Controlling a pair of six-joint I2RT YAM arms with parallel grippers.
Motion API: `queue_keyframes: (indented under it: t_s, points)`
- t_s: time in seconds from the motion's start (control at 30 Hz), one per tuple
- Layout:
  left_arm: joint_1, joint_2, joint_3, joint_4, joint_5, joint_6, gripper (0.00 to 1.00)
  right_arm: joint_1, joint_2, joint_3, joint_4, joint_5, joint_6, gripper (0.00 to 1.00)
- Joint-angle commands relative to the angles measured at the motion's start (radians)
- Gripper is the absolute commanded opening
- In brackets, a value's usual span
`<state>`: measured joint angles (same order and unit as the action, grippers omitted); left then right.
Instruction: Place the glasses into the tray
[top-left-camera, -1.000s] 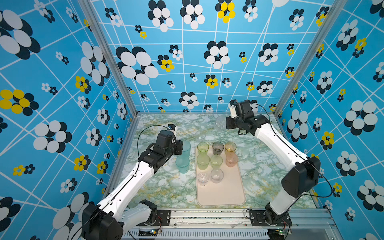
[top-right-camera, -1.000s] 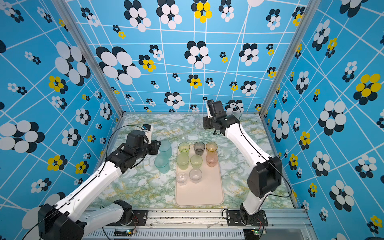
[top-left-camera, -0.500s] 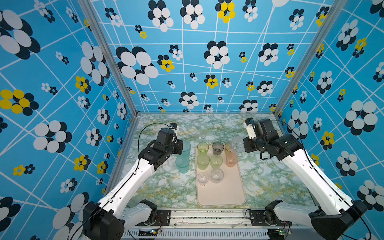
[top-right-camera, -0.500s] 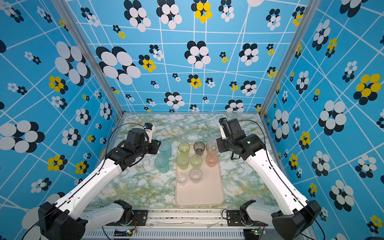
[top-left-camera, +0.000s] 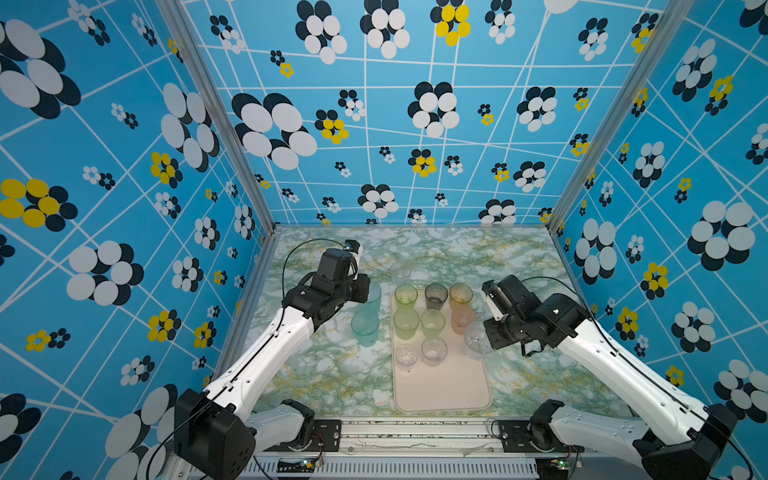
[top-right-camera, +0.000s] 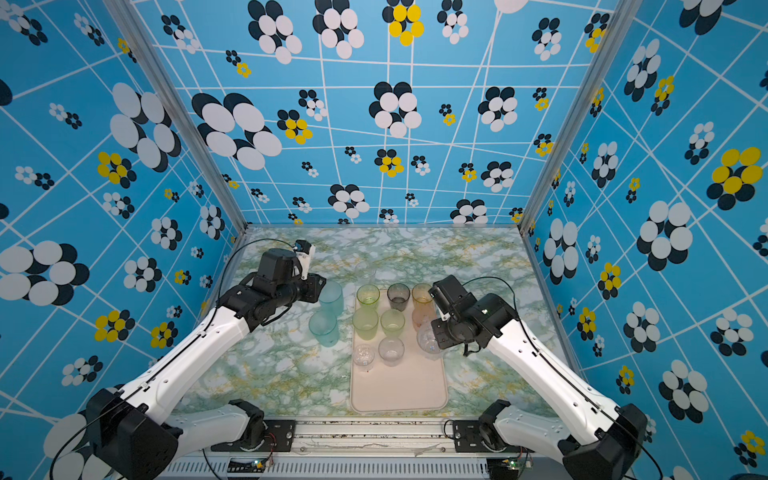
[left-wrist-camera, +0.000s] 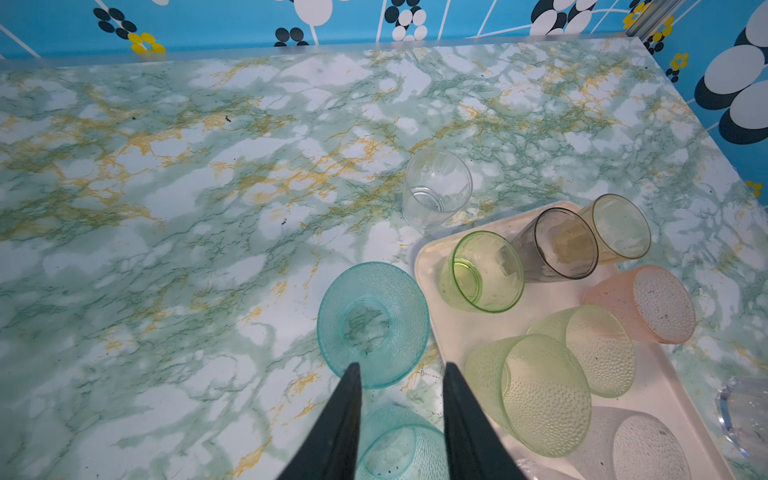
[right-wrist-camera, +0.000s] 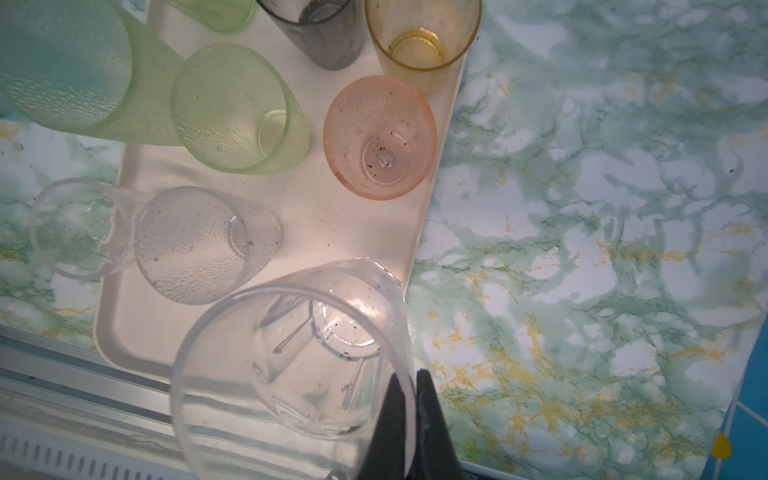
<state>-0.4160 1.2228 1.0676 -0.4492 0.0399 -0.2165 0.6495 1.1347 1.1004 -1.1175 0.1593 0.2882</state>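
Note:
My right gripper holds the faceted glass above bare tray bottom by the pink glass (top-left-camera: 466, 361) (right-wrist-camera: 340, 238). Next I should lower the faceted glass onto that spot, inside the tray's edge, and let go of its rim.
The pale tray (top-left-camera: 440, 386) (top-right-camera: 399, 386) holds several glasses: green (top-left-camera: 406, 294), grey (top-left-camera: 436, 295), amber (top-left-camera: 460, 294), pink (top-left-camera: 462, 320) and clear (top-left-camera: 434, 351). My right gripper (right-wrist-camera: 409, 374) (top-left-camera: 492, 336) is shut on the rim of a clear faceted glass (right-wrist-camera: 291, 365) (top-left-camera: 478, 340), held tilted over the tray's right edge. Two teal glasses (top-left-camera: 372, 295) (top-left-camera: 365, 328) stand on the table left of the tray. My left gripper (left-wrist-camera: 402, 370) hovers open over them, the near teal glass (left-wrist-camera: 399, 444) showing between its fingers. Another clear glass (left-wrist-camera: 436, 187) (top-left-camera: 401, 272) stands behind the tray.
The marble table (top-left-camera: 519, 270) is walled at the back and both sides by blue flowered panels. A metal rail (top-left-camera: 415, 432) with both arm bases runs along the front edge.
My right arm has swung from the back of the table to the tray's right edge, carrying the clear faceted glass. The left arm has barely moved.

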Motion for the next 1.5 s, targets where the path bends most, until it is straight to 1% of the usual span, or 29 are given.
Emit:
queue_keyframes:
  t_s: [0.0,0.23,0.43,0.8,1.07,1.33,1.47]
  points:
    - [0.01,0.01,0.037,-0.017,0.023,0.009,0.35,0.01,0.008,-0.042,0.055,-0.029,0.072,0.0]
    - [0.011,0.021,0.037,-0.015,0.028,0.011,0.35,0.01,0.049,-0.11,0.155,-0.039,0.123,0.0]
    - [0.011,0.041,0.044,-0.025,0.032,0.017,0.35,-0.003,0.093,-0.139,0.223,-0.03,0.131,0.0]
    - [0.011,0.062,0.056,-0.04,0.029,0.029,0.36,-0.062,0.11,-0.182,0.253,-0.054,0.118,0.0]
    - [0.01,0.097,0.085,-0.046,0.048,0.033,0.36,-0.065,0.112,-0.214,0.283,-0.076,0.123,0.0]
    - [0.009,0.113,0.106,-0.052,0.052,0.036,0.36,-0.07,0.111,-0.218,0.283,-0.078,0.118,0.05]
    - [0.009,0.122,0.115,-0.058,0.055,0.038,0.36,-0.076,0.106,-0.226,0.286,-0.079,0.123,0.14]
